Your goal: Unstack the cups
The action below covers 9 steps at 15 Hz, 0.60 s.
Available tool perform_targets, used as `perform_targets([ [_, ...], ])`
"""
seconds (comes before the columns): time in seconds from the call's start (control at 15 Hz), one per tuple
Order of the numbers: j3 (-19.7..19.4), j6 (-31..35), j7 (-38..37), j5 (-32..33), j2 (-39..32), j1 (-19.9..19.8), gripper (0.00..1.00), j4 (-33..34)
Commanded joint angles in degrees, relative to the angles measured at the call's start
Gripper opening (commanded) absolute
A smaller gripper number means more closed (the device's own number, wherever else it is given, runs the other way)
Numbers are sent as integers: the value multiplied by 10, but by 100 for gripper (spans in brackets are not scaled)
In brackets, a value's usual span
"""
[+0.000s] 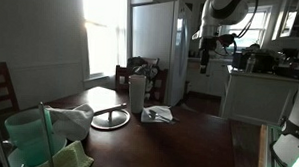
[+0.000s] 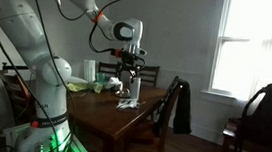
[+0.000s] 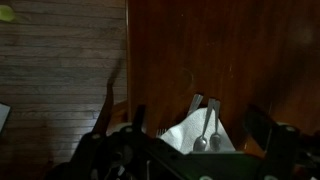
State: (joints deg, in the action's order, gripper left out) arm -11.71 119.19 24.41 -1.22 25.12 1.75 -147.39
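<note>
My gripper is to move outward past the napkin next, then down onto the top rim of the white stack (image 1: 138, 76), because the cups stand upright beyond and below it.
A tall white stack of cups (image 1: 136, 93) stands upright near the middle of the dark wooden table (image 1: 177, 145); it also shows in an exterior view (image 2: 118, 84). My gripper (image 2: 129, 60) hangs in the air above the table, also seen high up in an exterior view (image 1: 204, 45). In the wrist view my gripper (image 3: 200, 128) is open and empty, its dark fingers wide apart. Below it lies a white napkin (image 3: 185, 133) with two spoons (image 3: 207, 140) on it. The cups are out of the wrist view.
A round pot lid (image 1: 110, 118) lies next to the cup stack, and the napkin with cutlery (image 1: 156, 114) is beside it. Green cups (image 1: 28, 137) stand at the near table corner. Chairs (image 2: 176, 105) stand around the table. The wood floor (image 3: 60, 80) shows past the table edge.
</note>
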Motion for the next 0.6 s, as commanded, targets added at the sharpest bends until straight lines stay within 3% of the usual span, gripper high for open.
perform_targets([
  [0.0,9,-1,3,-4,-1,-9,100,1],
  [0.27,9,-1,3,-4,-1,-9,100,1],
  [0.53,77,12,-15,-1,-3,36,100,17],
])
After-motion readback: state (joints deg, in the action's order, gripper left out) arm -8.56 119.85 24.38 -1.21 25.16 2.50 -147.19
